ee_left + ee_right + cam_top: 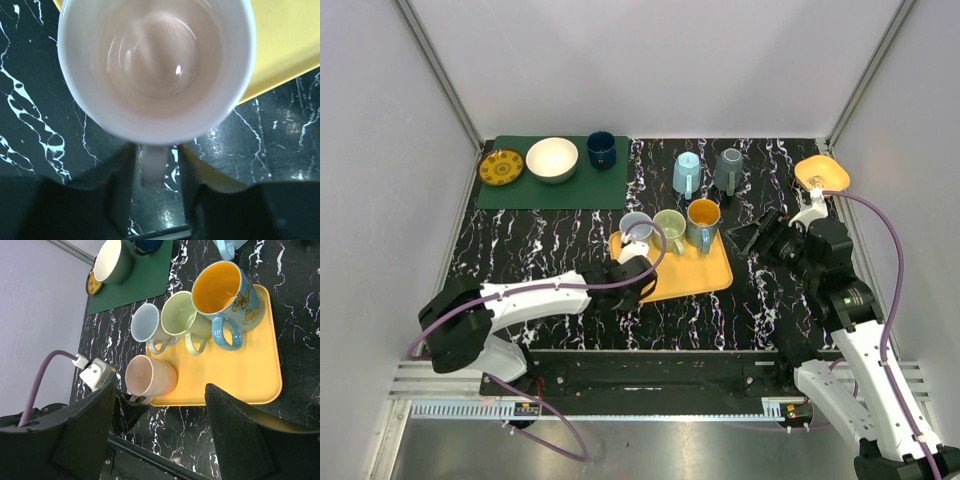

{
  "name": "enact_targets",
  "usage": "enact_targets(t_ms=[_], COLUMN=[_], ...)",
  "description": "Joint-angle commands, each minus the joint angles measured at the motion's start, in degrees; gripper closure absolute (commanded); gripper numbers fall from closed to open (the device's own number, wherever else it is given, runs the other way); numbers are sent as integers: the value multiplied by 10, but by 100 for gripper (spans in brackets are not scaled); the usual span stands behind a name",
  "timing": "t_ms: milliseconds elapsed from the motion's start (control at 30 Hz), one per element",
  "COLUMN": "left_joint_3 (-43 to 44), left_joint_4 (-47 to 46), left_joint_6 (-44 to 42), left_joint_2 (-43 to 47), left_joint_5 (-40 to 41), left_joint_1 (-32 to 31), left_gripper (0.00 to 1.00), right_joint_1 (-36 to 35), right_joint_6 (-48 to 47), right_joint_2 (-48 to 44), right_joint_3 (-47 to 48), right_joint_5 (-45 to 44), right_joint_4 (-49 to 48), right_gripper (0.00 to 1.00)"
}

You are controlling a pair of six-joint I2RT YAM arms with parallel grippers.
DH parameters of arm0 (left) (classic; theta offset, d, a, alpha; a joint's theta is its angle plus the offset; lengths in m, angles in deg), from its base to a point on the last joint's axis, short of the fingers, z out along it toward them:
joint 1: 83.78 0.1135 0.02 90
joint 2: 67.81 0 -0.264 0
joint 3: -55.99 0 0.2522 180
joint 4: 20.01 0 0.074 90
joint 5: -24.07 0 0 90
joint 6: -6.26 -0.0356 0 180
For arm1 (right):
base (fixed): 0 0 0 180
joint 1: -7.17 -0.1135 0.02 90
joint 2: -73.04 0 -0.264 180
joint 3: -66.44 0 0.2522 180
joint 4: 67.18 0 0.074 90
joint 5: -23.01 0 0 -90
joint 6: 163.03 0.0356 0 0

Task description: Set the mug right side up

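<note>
My right gripper reaches outward and lowers its open fingers around the gray mug's handle [731,184] next. The gray mug stands opening down, with its handle outward of and below the gripper.
The pale pink mug [155,65] stands mouth up on the near left corner of the yellow tray [290,45], and I look straight into its empty inside. Its handle [152,162] points off the tray and sits between the fingers of my left gripper [156,155], with a narrow gap on each side. The jaws are open and do not clamp it. In the right wrist view the same mug [150,377] shows beside the left gripper. My right gripper [760,235] hovers open and empty over the table, right of the tray [705,275].
Three upright mugs stand along the tray's far side: light blue [636,226], green [669,226], orange-lined blue [703,218]. Behind them are two more mugs [686,172] [728,168]. A green mat [520,190] holds a yellow plate, white bowl and dark cup. An orange dish [822,173] sits far right.
</note>
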Motion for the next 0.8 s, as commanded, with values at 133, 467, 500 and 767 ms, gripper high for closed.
enact_targets(t_ms=[133,467,500,767], left_joint_3=[37,8,-5,-86], left_joint_4=[30,37,23,-78], left_joint_6=[1,15,12,-22], left_joint_2=[55,285,304,441], left_joint_5=[14,72,89,104], left_joint_1=[1,-34,-33,-33], left_gripper=[34,28,28,26], right_joint_1=[-3,-4,-4,10], right_joint_6=[-10,-71,-81,-265], right_joint_2=[16,330,359,662], right_joint_3=[17,216,234,513], right_joint_5=[-40,-297,-312,-313], right_joint_4=[-19,6,-9,30], right_gripper=[21,24,25,25])
